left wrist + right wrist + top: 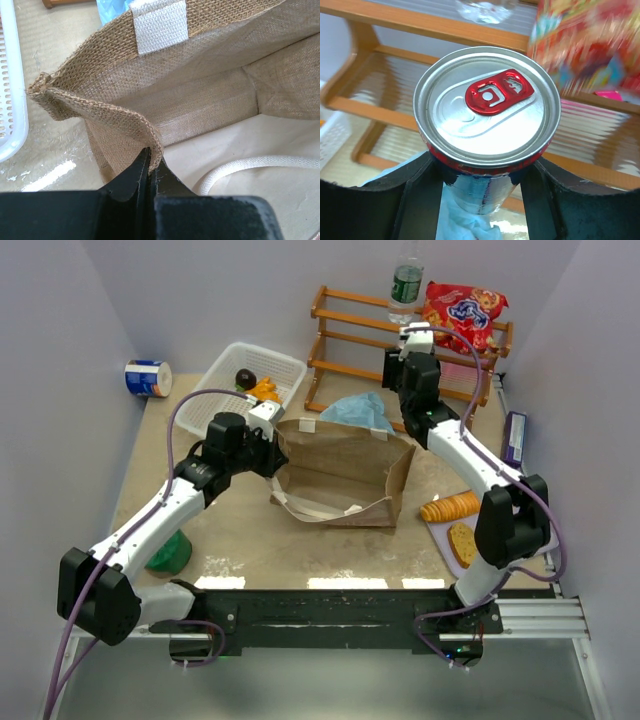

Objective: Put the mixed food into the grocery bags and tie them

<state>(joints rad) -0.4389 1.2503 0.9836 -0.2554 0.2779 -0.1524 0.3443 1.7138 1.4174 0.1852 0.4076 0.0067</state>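
My right gripper needs to swing back from the rack, turning toward my left gripper, then lower the soda can into the brown bag (337, 483), which stands open.
The brown bag (340, 475) stands open mid-table, a white handle lying inside it (250, 167). My left gripper (272, 437) is shut on the bag's left rim (125, 117), with the woven edge pinched between its black tips (150, 165). My right gripper (405, 370) is shut on the red-blue soda can (487, 100). It holds the can upright above the crumpled light blue bag (360, 410), which also shows below the can (465, 225). The clear bottle (405, 285) and red crisp packet (462, 312) stand on the wooden rack (350, 330). Bread slices (450, 507) lie at the right.
A white mesh basket (225, 365) at the back left holds dark and orange produce (255, 385). A blue-and-white can (148, 378) lies by the left wall, and a green round thing (168, 555) sits beside the left arm. A purple box (514, 438) lies by the right wall.
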